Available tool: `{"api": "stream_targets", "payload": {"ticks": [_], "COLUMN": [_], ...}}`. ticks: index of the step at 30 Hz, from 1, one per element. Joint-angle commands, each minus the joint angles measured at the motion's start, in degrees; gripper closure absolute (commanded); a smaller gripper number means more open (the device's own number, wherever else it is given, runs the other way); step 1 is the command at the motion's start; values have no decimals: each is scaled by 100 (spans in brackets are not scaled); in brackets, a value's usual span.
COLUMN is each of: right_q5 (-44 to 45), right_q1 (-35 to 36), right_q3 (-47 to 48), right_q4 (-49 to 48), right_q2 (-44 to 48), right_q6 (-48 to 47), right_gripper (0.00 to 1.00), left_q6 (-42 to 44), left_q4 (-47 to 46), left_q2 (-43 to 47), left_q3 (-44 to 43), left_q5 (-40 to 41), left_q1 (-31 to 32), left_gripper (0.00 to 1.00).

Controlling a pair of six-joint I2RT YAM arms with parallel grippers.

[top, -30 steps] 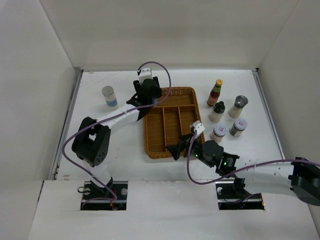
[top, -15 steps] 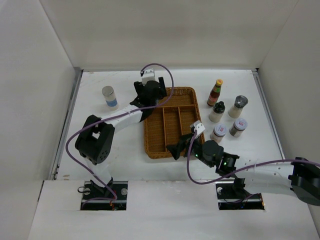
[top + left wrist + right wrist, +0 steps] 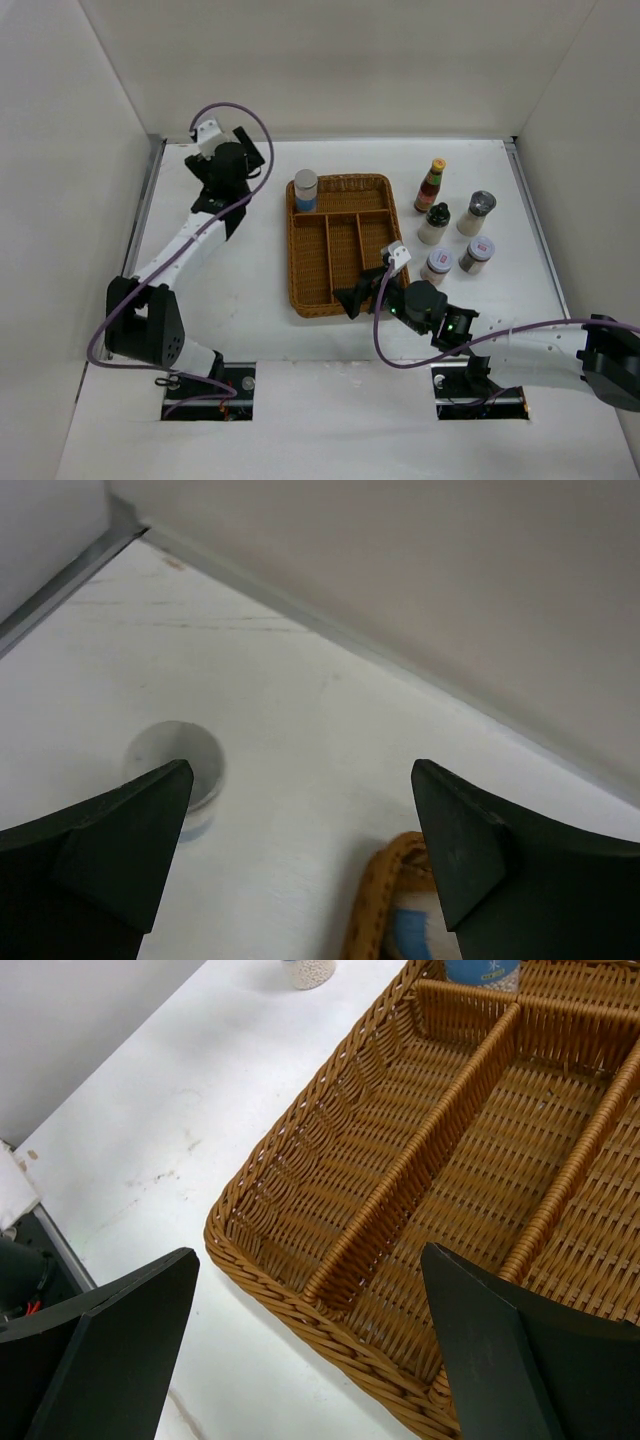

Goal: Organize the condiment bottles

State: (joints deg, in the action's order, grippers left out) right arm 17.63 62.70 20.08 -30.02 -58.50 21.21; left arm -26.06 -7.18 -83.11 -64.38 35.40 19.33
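Note:
I will move my left gripper to the left in the wrist view next and lower it around the grey lid [image 3: 181, 744].
A white blue-labelled bottle [image 3: 305, 188] stands in the back-left corner of the wicker tray [image 3: 340, 300]; its label [image 3: 478, 970] also shows in the right wrist view. My left gripper [image 3: 234, 150] is open and empty, raised at the back left. Beneath it stands a second white bottle [image 3: 178, 775] with a grey lid, hidden under the arm in the top view. My right gripper [image 3: 360, 295] hangs open over the tray's near edge [image 3: 300, 1335]. Right of the tray stand a red yellow-capped bottle [image 3: 431, 185], a black-capped bottle [image 3: 434, 223], a grey-lidded shaker [image 3: 477, 212] and two red-white-lidded jars [image 3: 437, 265].
The tray's long compartments [image 3: 470, 1170] hold nothing. White walls enclose the table on the left, back [image 3: 400, 570] and right. The left arm's purple cable [image 3: 255, 125] loops above its wrist.
My left gripper opened, left the white bottle standing in the tray's back-left corner, and swung away to the back left. The right arm has not moved.

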Motion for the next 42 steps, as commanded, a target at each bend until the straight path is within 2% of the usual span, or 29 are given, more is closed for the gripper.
{"api": "stream_targets", "payload": {"ticks": [1,6,12,16,17,22,26,34,42], "right_q5": [92,92,92,92,100,118,127,144,144], "right_q1": [28,45,71,80,80,63,63,80,80], "right_q3": [49,110,154,155,155,119,128,119,137], "right_q4": [-197,-109,-66,-65,-65,-83,-100,-100,-65], "right_q2": [120,84,14,-39,-39,-30,-30,32,58], "right_q6": [23,15,6,6,-3,32,6,-3,6], "right_gripper": [0,0,0,0,0,0,0,0,0], "left_q6": [-355,-355,-303,-285,-285,-311,-206,-259,-206], "left_q4": [849,876,937,965,929,710,226,173,6], "left_q2": [-284,-512,-952,-1286,-1304,-1165,-628,-557,390], "left_q3": [-57,5,-171,-347,-321,-137,311,672,1331], "left_q5": [-103,-41,-156,-182,-182,-139,63,125,538], "left_q1": [-469,-953,-1085,-1155,-1156,-1182,-1129,-1059,-207], "left_gripper": [7,9,10,15,18,59,70,74,74]}}
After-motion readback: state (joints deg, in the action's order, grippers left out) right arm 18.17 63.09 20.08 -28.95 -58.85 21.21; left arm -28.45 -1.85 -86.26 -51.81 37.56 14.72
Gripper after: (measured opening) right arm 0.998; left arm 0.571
